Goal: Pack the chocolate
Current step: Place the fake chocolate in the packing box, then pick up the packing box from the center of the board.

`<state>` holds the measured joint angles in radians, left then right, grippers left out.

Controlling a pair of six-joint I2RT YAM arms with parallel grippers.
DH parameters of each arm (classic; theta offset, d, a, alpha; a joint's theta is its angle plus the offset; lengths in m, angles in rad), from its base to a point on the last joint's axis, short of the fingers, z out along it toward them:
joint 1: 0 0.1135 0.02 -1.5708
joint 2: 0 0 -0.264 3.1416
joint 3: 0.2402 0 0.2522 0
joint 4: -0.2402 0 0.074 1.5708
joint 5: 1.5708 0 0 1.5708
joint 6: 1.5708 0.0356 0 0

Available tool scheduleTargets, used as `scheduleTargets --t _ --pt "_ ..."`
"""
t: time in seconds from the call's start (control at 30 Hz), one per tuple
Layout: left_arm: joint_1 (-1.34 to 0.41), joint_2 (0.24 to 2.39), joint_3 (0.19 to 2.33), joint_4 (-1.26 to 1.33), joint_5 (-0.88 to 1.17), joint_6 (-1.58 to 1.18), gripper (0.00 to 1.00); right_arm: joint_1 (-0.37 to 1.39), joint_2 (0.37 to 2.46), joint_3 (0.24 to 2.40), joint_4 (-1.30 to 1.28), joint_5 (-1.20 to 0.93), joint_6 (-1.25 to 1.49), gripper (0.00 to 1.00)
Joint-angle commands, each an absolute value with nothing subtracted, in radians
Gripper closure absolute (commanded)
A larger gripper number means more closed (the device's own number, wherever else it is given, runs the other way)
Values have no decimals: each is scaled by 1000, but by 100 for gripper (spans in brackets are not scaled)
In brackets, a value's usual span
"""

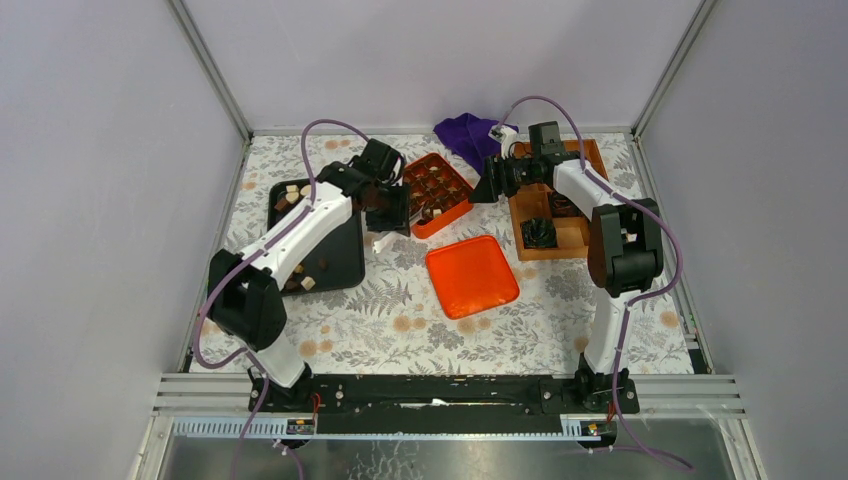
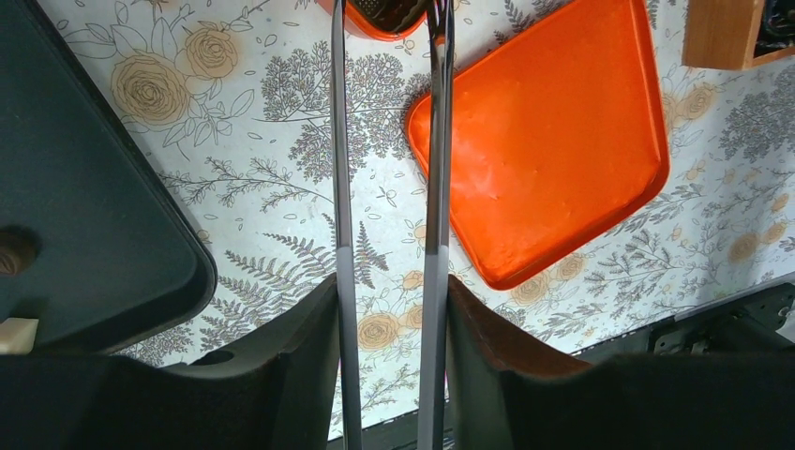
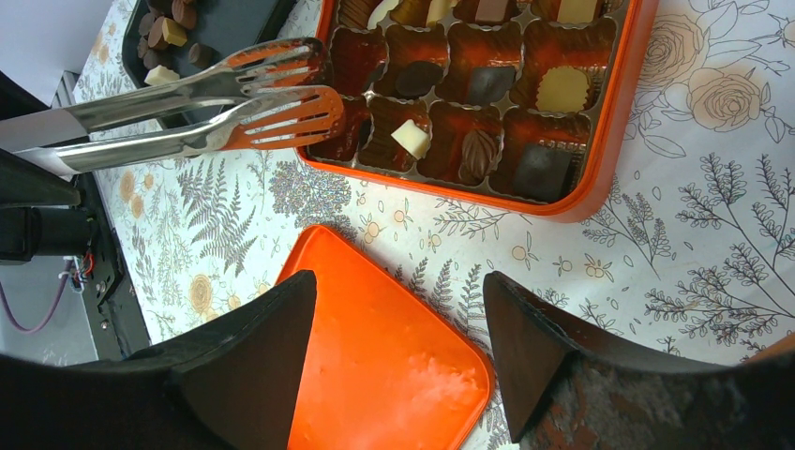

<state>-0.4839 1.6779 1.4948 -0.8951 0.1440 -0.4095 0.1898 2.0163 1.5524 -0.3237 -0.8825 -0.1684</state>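
My right gripper needs to move down and outward next, left in the top view, onto the box's rim by the purple cloth, because the tongs leave that side clear.
The orange chocolate box (image 1: 437,192) (image 3: 600,159) lies open, with pieces in several of its cells, a cream-white chocolate (image 3: 410,138) in the near row among them. More loose chocolate (image 1: 292,193) (image 3: 173,33) lies on the black tray (image 1: 320,255) (image 2: 84,206). My left gripper (image 1: 385,210) (image 2: 391,286) is shut on metal tongs (image 2: 341,187) (image 3: 272,103). The tong tips stand apart at the box's near corner with nothing between them. My right gripper (image 1: 490,185) (image 3: 398,281) hangs open and empty beside the box, over the lid's edge.
The orange lid (image 1: 471,275) (image 2: 553,131) (image 3: 375,366) lies flat in front of the box. A wooden box (image 1: 548,215) (image 2: 722,33) with dark wrappers stands at the right. A purple cloth (image 1: 468,133) lies at the back.
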Motion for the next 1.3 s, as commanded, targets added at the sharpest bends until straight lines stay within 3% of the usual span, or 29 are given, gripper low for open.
scheduleTargets --t 0.0,0.2,0.4,0.63,0.9,1.1,1.27 --pt "-491 1576 1465 -829 114 -408 54 186 1970 1566 -316 -897 -186 27" --pt "-490 1425 1339 -732 28 -423 55 191 2042 1667 -376 -859 -241 27" --pt "-484 1291 1206 -660 -90 -442 55 234 2213 1928 -501 -714 -353 27" --pt "-479 1234 1087 -622 -94 -489 55 289 2392 2194 -606 -581 -425 30" --pt "-477 1211 1047 -616 -100 -493 56 329 2458 2222 -560 -487 -435 35" --pt "-474 1223 1048 -616 -93 -483 56 338 2482 2226 -518 -442 -430 47" --pt "-474 1224 1046 -615 -94 -483 56 341 2485 2229 -485 -444 -408 48"
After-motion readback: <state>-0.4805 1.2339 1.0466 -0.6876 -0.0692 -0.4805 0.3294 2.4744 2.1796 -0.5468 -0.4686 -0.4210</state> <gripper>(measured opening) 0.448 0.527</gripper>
